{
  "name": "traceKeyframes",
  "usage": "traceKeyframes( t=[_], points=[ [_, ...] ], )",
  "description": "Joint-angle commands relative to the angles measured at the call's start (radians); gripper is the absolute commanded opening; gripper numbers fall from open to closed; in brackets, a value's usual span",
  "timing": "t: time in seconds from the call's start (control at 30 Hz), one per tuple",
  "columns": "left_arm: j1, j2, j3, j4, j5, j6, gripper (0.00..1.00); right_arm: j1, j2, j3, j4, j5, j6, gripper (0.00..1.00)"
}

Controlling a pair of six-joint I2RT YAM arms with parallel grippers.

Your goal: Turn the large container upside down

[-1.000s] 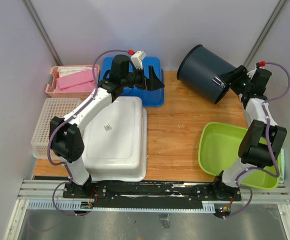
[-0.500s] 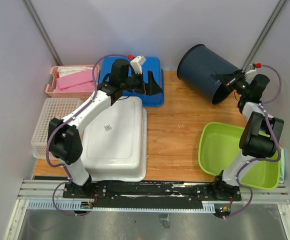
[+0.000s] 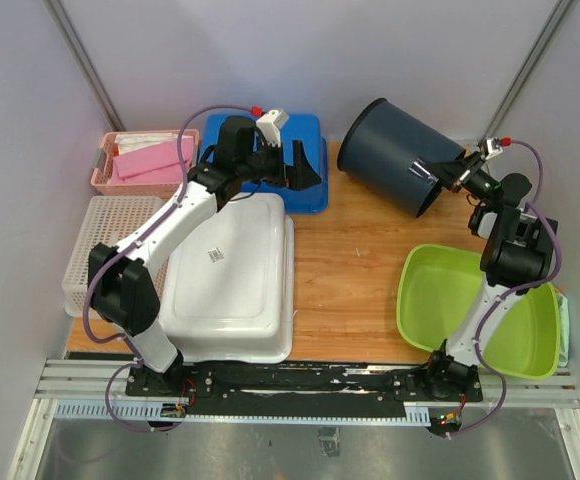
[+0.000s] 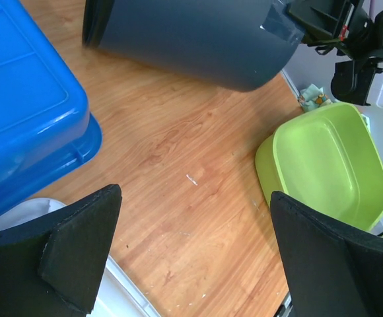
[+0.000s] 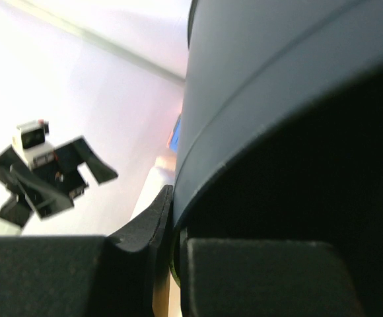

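Observation:
My open left gripper moves past the blue box's edge onto the rim of the bin's base next, since my right gripper holds only the bin opening's rim.
The large container (image 3: 390,155) is a dark grey round bin, tipped on its side at the back of the table with its mouth facing right. My right gripper (image 3: 432,178) is shut on its rim, one finger outside the wall and one inside. The right wrist view is filled by the bin wall (image 5: 277,79), pinched between the right gripper (image 5: 175,221) fingers. My left gripper (image 3: 310,165) hangs open over the blue box's right edge, empty. In the left wrist view the bin (image 4: 191,39) lies beyond the wide-open left gripper (image 4: 195,264).
A blue box (image 3: 315,130) sits at the back centre. An upturned white tub (image 3: 235,270) lies on the left, and a lime green basin (image 3: 450,300) at the front right. A pink basket (image 3: 145,160) and a white mesh basket (image 3: 95,250) stand along the table's left edge.
The right gripper has shut on the bin's rim and swung the bin leftward, tipping it further onto its side. The left arm has barely shifted.

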Motion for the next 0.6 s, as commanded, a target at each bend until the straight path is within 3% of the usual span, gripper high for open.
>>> traceKeyframes(
  t=[0.0, 0.3, 0.33, 0.43, 0.57],
  points=[
    [-0.007, 0.007, 0.033, 0.013, 0.019, -0.015, 0.99, 0.047, -0.078, -0.001, 0.191, -0.202, 0.107, 0.01],
    [-0.006, 0.149, 0.189, 0.008, 0.015, 0.010, 0.99, 0.015, -0.069, -0.037, 0.181, -0.278, 0.101, 0.01],
    [-0.006, 0.172, 0.212, 0.002, 0.015, 0.014, 0.99, 0.008, -0.054, -0.036, 0.181, -0.280, 0.107, 0.02],
    [-0.004, 0.229, 0.272, -0.021, 0.026, 0.017, 0.99, -0.018, -0.041, -0.044, 0.181, -0.273, 0.109, 0.20],
    [-0.002, 0.274, 0.280, 0.082, 0.057, 0.030, 0.99, -0.035, -0.060, -0.067, 0.180, -0.261, 0.098, 0.29]
  ],
)
